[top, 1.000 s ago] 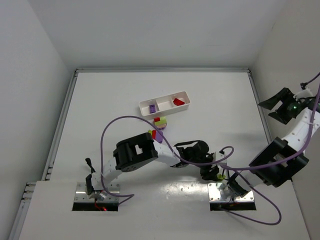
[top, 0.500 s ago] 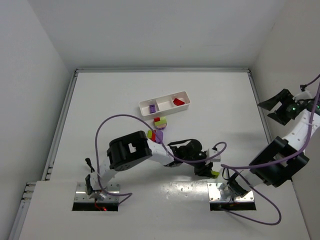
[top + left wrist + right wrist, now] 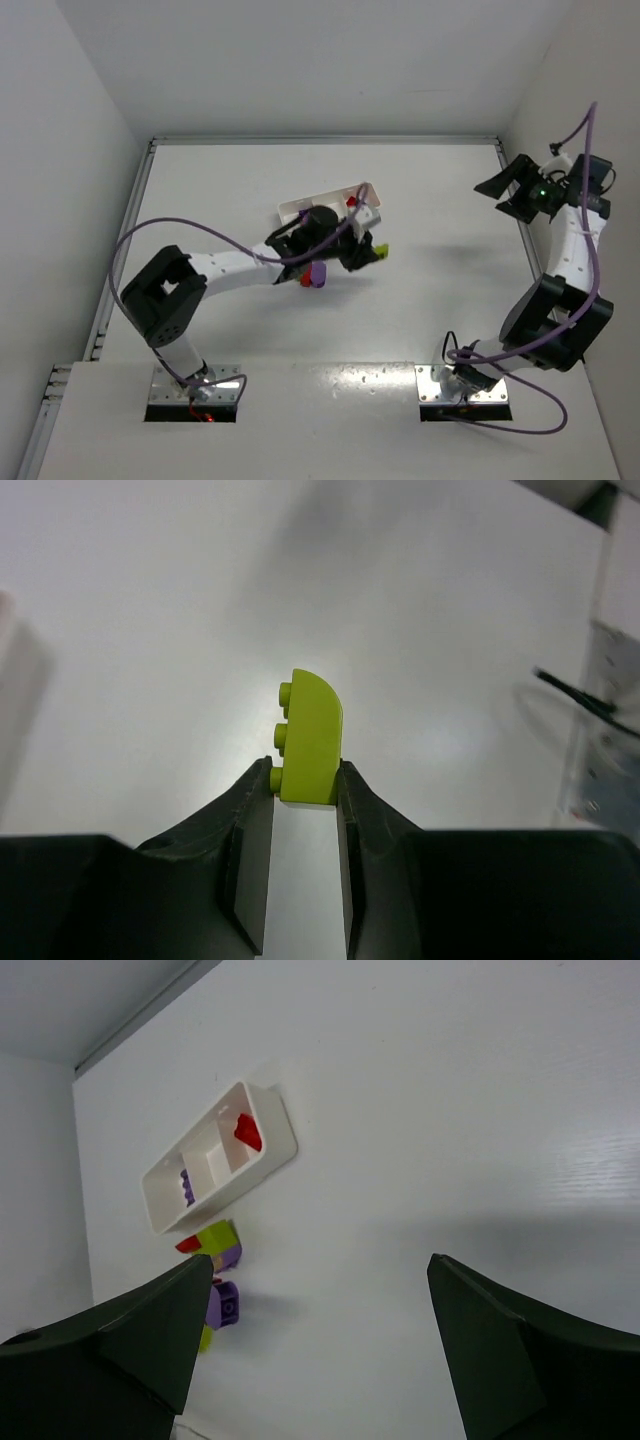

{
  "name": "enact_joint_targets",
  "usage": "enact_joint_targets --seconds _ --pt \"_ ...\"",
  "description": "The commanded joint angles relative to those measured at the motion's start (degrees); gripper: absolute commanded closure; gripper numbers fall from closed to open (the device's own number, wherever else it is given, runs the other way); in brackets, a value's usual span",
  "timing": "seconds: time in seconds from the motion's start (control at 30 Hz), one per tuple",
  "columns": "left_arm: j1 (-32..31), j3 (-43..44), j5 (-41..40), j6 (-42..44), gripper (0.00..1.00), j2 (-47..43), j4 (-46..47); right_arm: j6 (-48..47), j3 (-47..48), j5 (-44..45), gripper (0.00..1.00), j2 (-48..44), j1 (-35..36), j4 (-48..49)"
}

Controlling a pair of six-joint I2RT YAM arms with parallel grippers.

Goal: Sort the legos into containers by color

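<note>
I will next move my left gripper outward and to the left in the top view, then lower the yellow-green lego over the tray's middle section (image 3: 331, 203), because that section is empty.
My left gripper (image 3: 368, 251) is shut on a yellow-green lego (image 3: 381, 249) and holds it just right of the white tray's (image 3: 292, 211) near side; the wrist hides the tray's middle. In the left wrist view the lego (image 3: 312, 738) stands between the fingertips above bare table. The right wrist view shows the tray (image 3: 268, 1165) with a red lego (image 3: 247, 1132) in one end compartment and a purple one (image 3: 187, 1187) in the other. Loose legos lie near it: yellow-green (image 3: 213, 1237), purple (image 3: 222, 1303), red (image 3: 188, 1245). My right gripper (image 3: 508, 190) is open, raised at the far right.
A purple lego (image 3: 318, 273) and a red one (image 3: 305, 280) lie under my left forearm. A purple cable (image 3: 200, 235) arcs over the left arm. White walls close the table at the back and sides; the right arm (image 3: 560, 300) stands along the right wall.
My left arm has swung from the front right of the table back to the tray, carrying the yellow-green lego. My right gripper has shifted left, away from the right wall, and a little further back.
</note>
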Motion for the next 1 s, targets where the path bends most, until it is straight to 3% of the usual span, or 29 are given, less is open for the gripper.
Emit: enact_joint_targets --seconds 0.0,0.13,0.37,0.87,0.93,0.97 --pt "6.0 7.5 -4.5 0.0 1.00 -1.1 -9.6 3.0 -0.7 3.0 0.11 -0.2 4.8 6.5" --pt "13.1 18.5 -5.0 0.6 1.00 4.2 -17.8 -1.5 3.0 5.8 0.10 5.0 9.9 5.8" --pt "18.5 27.2 -7.5 -0.8 1.00 12.4 -22.8 -5.5 12.9 9.3 0.09 13.2 18.3 4.8" --pt "20.1 31.8 -11.4 0.6 0.94 22.2 -26.1 -11.9 19.0 8.8 0.09 19.4 24.0 0.9" --pt "20.8 33.2 -12.1 0.6 0.85 23.0 -26.6 -13.7 19.0 8.8 0.09 19.4 24.7 0.4" --pt "20.8 33.7 -12.1 0.6 0.73 23.8 -28.3 -14.3 19.6 8.3 0.09 19.4 25.4 -0.3"
